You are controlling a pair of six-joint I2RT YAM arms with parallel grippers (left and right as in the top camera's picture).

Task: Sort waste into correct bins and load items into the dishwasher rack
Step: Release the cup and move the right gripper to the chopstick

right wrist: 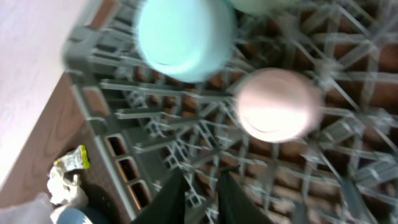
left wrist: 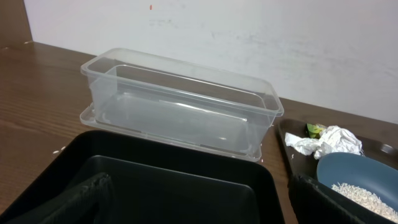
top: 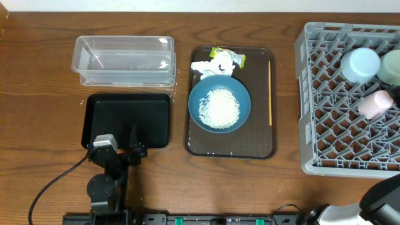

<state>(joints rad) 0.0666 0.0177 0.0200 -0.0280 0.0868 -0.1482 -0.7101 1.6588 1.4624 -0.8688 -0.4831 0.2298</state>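
Observation:
My right gripper moves outward toward the light-blue bowl (top: pixel 360 64) next and spreads its fingers, as the pink cup already rests free in the rack (top: pixel 337 140).
The clear tub (top: pixel 124 59) and the black tray (top: pixel 128 117) sit at the left. A deep-blue dish (top: pixel 219 105) holds rice (top: pixel 219 107), with crumpled tissue (top: pixel 211 66), a yellow-green wrapper (top: pixel 229 57) and a wooden stick (top: pixel 270 94) beside it. The grey rack (top: pixel 337 140) holds the light-blue bowl (top: pixel 360 64), mint-green bowl (top: pixel 391 66) and pink cup (top: pixel 375 104). My left gripper (left wrist: pixel 199 208) is open and empty over the black tray's near edge. My right gripper (right wrist: pixel 202 193) hovers over the rack lattice (right wrist: pixel 298 155), fingers nearly together, holding nothing.
The dish, tissue, wrapper and stick all lie on a dark brown serving tray (top: pixel 259 147) between the black tray and the rack. My right arm (top: pixel 382 192) shows at the bottom right corner, in front of the rack. A cable trails from the left arm's wrist.

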